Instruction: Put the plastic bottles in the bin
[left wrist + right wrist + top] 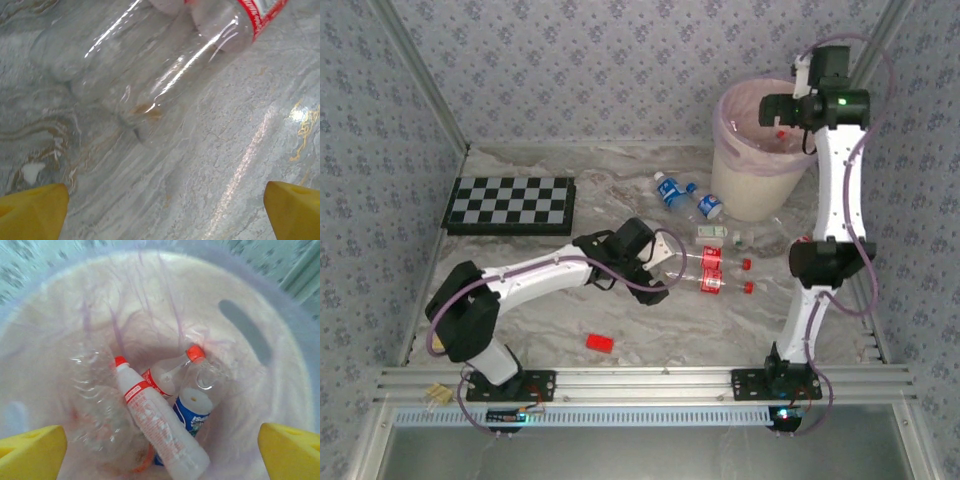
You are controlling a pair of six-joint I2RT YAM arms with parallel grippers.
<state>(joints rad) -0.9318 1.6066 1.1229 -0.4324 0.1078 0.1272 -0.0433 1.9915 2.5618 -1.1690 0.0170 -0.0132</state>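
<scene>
The robot will next lower and turn its left gripper over the clear body of the nearer red-labelled bottle (686,277) (192,67), because that bottle's body lies at a slant ahead of the open fingers.
The bin (756,178) stands at the back right, lined with a pale pink bag. My right gripper (782,118) hangs over its mouth, open and holding nothing. In the right wrist view the yellow fingertips (31,452) flank several plastic bottles lying in the bin (280,390): a red-labelled one (160,425) on top and a blue-labelled one (197,400) beside it. On the table, two red-labelled bottles (715,262) (720,286) lie side by side. My left gripper (670,268) is open just left of them. The clear body of a red-labelled bottle (150,65) lies ahead of its fingertips (292,210).
Two blue-labelled bottles (670,189) (706,204) lie just left of the bin, with a clear bottle (715,233) below them. A small red block (601,342) lies near the front. A checkerboard (510,205) sits at the back left. Patterned walls enclose the table.
</scene>
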